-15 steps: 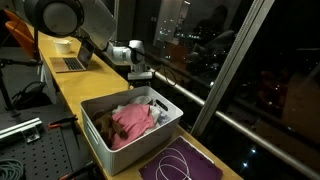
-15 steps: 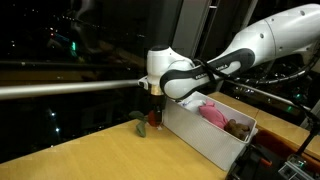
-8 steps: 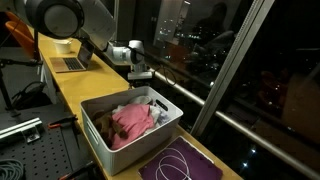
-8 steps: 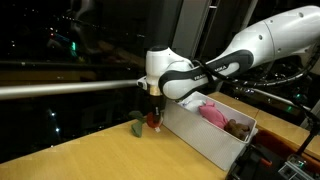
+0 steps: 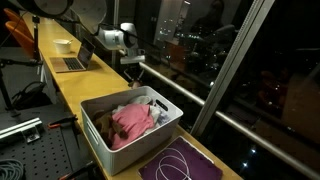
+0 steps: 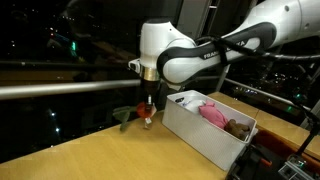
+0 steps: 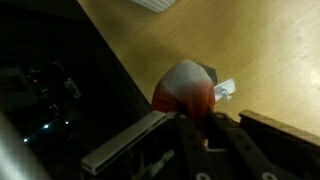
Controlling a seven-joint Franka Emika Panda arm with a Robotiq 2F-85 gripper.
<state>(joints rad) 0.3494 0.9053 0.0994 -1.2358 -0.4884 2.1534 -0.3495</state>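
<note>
My gripper lifts the red and white object from outside the white bin over the bin's rim next, before releasing it above the pink cloth [image 5: 132, 120].
My gripper [image 6: 147, 108] is shut on a small red and white object [image 6: 146, 120] with a green part [image 6: 126, 115] sticking out to one side. The object hangs just above the wooden table [image 6: 100, 155], close to the dark window. In the wrist view the red and white object [image 7: 186, 88] sits pinched between the two dark fingers [image 7: 224, 150], with a small white tag beside it. In an exterior view the gripper [image 5: 131, 72] hovers beyond the far end of the white bin [image 5: 140, 145], and the object is too small to make out there.
The white bin [image 6: 200, 137] holds a pink cloth [image 5: 130, 122] and other soft items. A purple mat with a white cable [image 5: 185, 163] lies next to it. A laptop [image 5: 68, 63] and a bowl [image 5: 64, 45] sit farther along the table. The window runs along the table's edge.
The jaws have shut on the red and white object. The arm has risen and lifted it off the table.
</note>
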